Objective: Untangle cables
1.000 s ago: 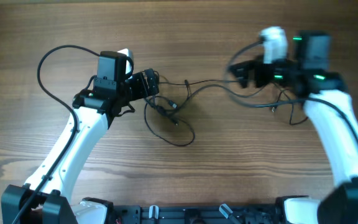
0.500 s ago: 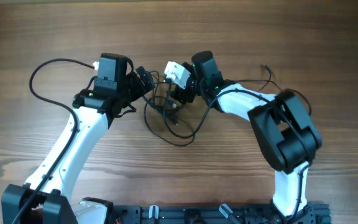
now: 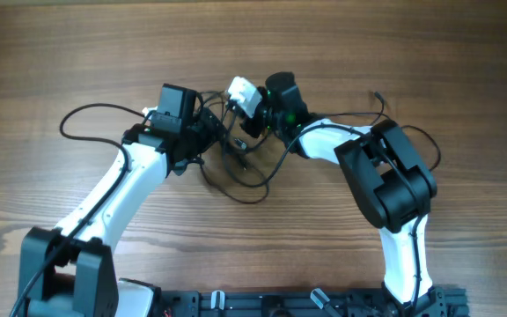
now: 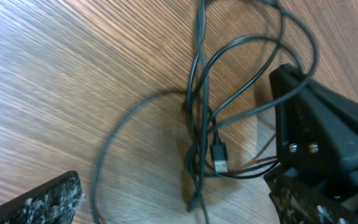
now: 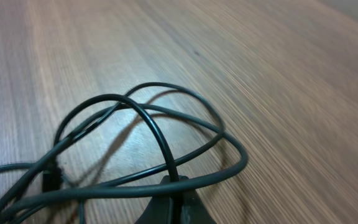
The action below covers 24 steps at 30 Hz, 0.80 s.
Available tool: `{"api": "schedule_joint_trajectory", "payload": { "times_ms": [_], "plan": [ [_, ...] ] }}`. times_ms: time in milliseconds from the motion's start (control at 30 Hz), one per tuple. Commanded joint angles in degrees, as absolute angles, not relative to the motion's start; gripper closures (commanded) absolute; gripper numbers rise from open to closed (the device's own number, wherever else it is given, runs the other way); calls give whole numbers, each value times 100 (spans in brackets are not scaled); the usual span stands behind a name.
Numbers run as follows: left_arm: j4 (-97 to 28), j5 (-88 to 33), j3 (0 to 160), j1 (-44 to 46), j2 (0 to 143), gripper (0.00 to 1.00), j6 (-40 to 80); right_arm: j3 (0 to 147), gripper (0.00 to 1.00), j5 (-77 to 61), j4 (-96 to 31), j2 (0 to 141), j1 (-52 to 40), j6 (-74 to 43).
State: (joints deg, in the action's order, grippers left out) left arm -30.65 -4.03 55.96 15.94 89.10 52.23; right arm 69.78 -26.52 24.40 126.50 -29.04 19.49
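Note:
The cable in my right gripper goes to the right in the overhead view over the trailing strand's bend (image 3: 433, 143) next for release there, because that draws it away from the tangle at my left gripper.
The cables (image 3: 240, 172) are thin black cords bunched in a loose tangle at the table's middle, and one strand (image 3: 350, 114) trails off to the right. My left gripper (image 3: 208, 134) hovers at the tangle's left edge. It is open wide in the left wrist view, where the left gripper (image 4: 179, 202) straddles crossing strands (image 4: 197, 124) and a small plug (image 4: 220, 163). My right gripper (image 3: 245, 130) reaches in from the right. In the right wrist view the right gripper (image 5: 176, 196) is shut on one cable strand (image 5: 166, 158), with other loops (image 5: 216, 134) draped around it.
The wooden table (image 3: 394, 35) carries only the arms and cords. A thicker black arm cable (image 3: 86, 114) loops out to the left of my left arm. The right gripper's black body (image 4: 328, 137) stands close to the left gripper's right side. A dark rail (image 3: 271, 304) runs along the front edge.
My right arm swung from the far right in to the tangle and shut its jaws on a strand. My left gripper shifted slightly right, staying open.

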Motion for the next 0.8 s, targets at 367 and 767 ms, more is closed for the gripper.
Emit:
{"api": "schedule_joint_trajectory", "payload": {
  "times_ms": [367, 767],
  "plan": [
    [-801, -440, 5548, 1964, 10897, 85, 5000, 7120, 96, -3319, 1387, 11622, -2711, 419],
    [-1745, -917, 5551, 670, 10936, 96, 4969, 7120, 96, -858, -2845, 8943, 375, -727]
  ]
}}
